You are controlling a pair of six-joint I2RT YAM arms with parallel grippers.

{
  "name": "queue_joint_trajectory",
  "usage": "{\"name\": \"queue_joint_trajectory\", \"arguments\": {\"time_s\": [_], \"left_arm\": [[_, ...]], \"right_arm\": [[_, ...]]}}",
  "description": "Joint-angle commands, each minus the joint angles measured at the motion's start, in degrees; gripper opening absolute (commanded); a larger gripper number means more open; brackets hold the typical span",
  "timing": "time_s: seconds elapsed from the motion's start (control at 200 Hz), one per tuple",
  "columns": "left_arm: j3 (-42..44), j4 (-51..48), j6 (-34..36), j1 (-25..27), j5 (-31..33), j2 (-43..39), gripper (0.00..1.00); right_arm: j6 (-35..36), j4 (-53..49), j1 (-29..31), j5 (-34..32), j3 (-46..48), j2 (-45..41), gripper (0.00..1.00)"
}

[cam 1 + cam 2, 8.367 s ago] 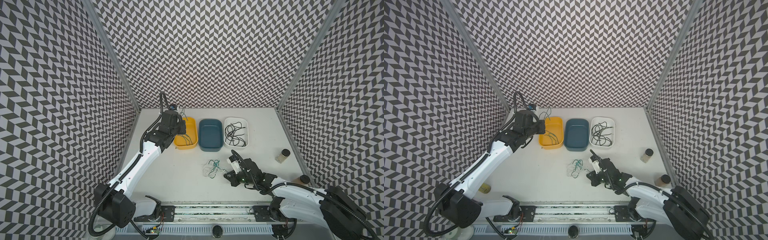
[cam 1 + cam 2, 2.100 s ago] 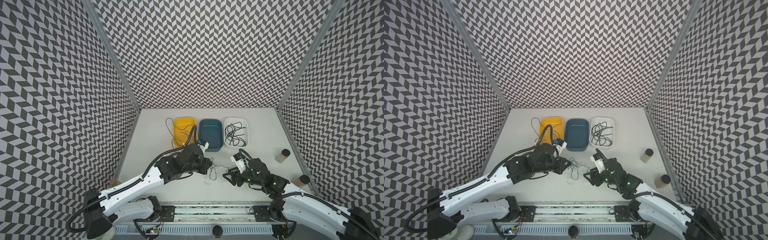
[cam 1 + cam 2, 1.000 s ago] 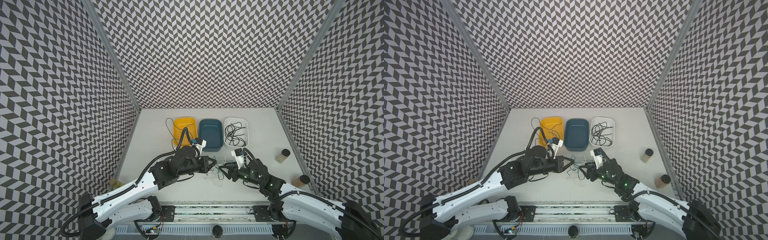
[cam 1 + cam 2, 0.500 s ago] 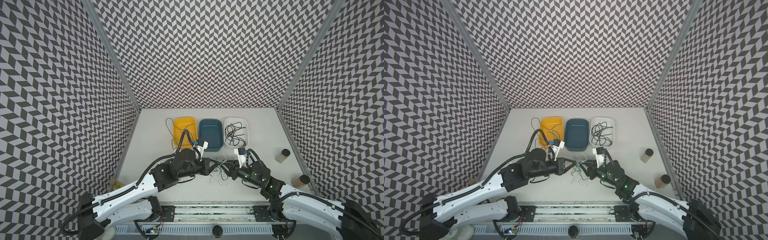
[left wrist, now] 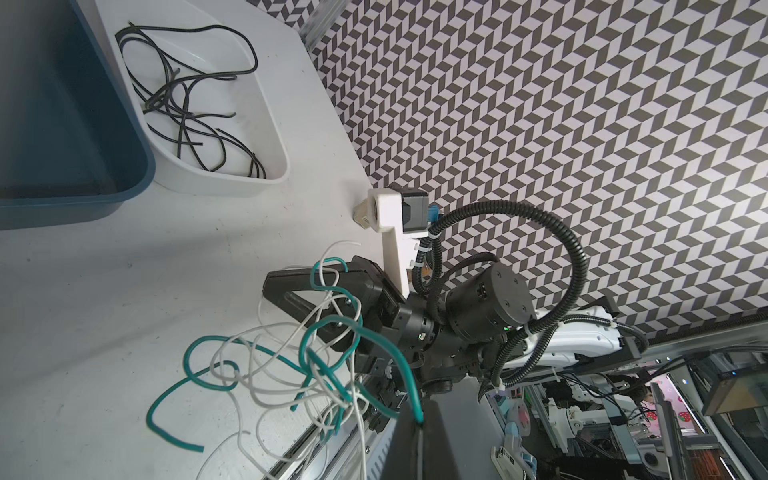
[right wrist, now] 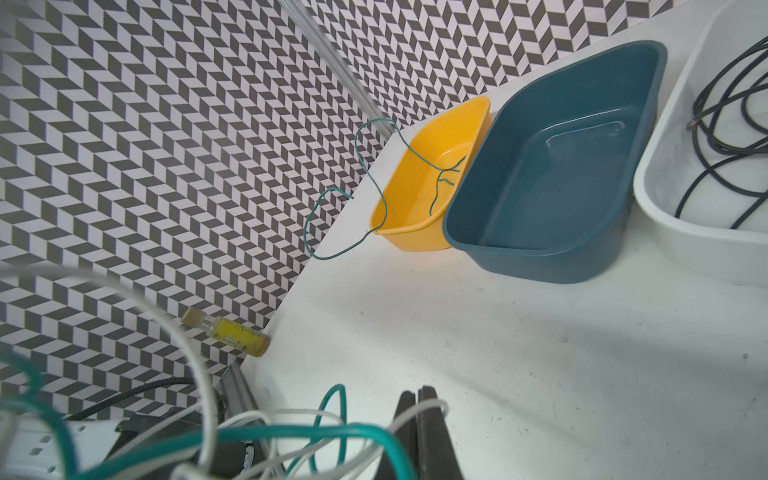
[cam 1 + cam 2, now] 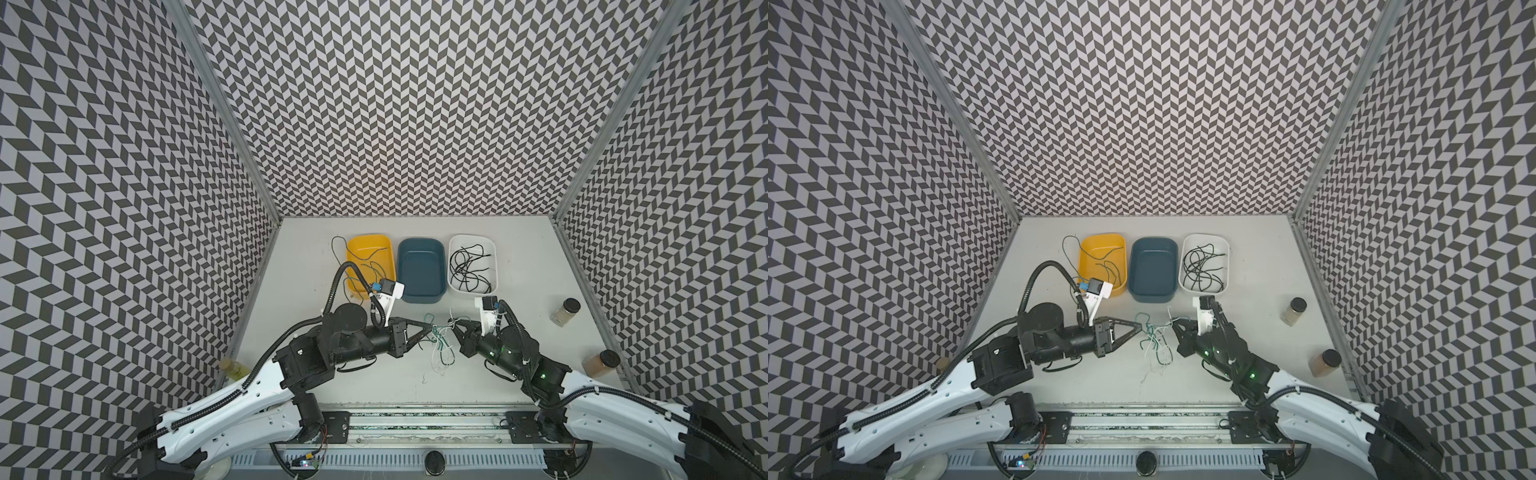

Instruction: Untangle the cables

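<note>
My left gripper next draws up and away from the tangle (image 7: 440,337) (image 5: 316,376) hanging below it, and the green cable will slip out of its closed fingers, since white loops still wrap it.
A tangle of green and white cables (image 7: 441,347) (image 7: 1153,337) hangs between my two grippers, with loose ends trailing onto the table. My left gripper (image 7: 432,328) (image 5: 420,424) is shut on a green cable (image 5: 400,358). Facing it from the right, my right gripper (image 7: 455,331) (image 6: 417,395) is shut on a green cable, and a white cable (image 6: 433,405) loops over its closed fingertips. Black cables (image 7: 467,266) lie in the white tray (image 7: 471,237). A thin green cable (image 7: 337,245) drapes over the yellow tray (image 7: 365,239).
A blue tray (image 7: 419,268) stands between the yellow and white ones at the back. Two jars (image 7: 565,311) (image 7: 601,363) stand by the right wall. A small yellow bottle (image 7: 232,368) stands at the left wall.
My right gripper has risen, shut on a green cable. The left gripper has drawn back to the left at the tangle and is now shut on the green cable, holding the tangle up.
</note>
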State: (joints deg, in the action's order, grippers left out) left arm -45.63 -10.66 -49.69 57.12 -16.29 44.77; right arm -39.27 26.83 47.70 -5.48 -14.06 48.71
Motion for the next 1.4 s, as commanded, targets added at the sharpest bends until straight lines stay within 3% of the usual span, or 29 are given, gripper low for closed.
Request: {"name": "queue_joint_trajectory", "arguments": {"time_s": [0.0, 0.25, 0.461, 0.641, 0.796, 0.951, 1.057, 1.282, 1.397], "left_arm": [[-3.1, -3.6, 1.3, 0.2, 2.0, -3.5, 0.0], [-9.0, -16.1, 6.5, -4.0, 2.7, -7.9, 0.0], [-18.9, -28.3, 12.2, -14.4, -2.1, -8.9, 0.0], [-25.0, -34.4, 15.0, -17.1, -2.4, -9.1, 0.0], [-29.2, -39.1, 16.8, -17.1, 0.1, -8.6, 0.0], [-23.3, -36.7, 15.4, -17.1, -4.5, -7.4, 0.0], [-15.8, -31.8, 14.1, -17.2, -5.7, -7.4, 0.25], [-6.0, -23.5, 12.4, -17.1, -9.7, -5.6, 0.45], [-3.3, -22.2, 13.5, -17.1, -11.1, -3.2, 0.48]], "right_arm": [[-0.1, -2.9, -0.3, -5.2, 2.1, -1.0, 0.0], [1.8, -13.4, -1.7, -10.2, 1.3, -5.8, 0.0], [-3.3, -21.3, -11.9, -2.2, 1.0, -5.8, 0.0], [-4.1, -26.1, -14.6, -1.9, -0.3, -6.0, 0.0], [-3.5, -25.3, -15.4, 1.1, -0.3, -5.6, 0.0], [-1.5, -15.7, -15.4, 9.6, 1.5, -7.0, 0.0], [1.0, -16.3, -15.4, 12.5, -0.1, -8.2, 0.0], [5.8, -17.7, -15.4, 16.5, -0.9, -12.6, 0.0], [6.4, -15.4, -15.4, 18.8, 0.1, -14.3, 0.0]]}}
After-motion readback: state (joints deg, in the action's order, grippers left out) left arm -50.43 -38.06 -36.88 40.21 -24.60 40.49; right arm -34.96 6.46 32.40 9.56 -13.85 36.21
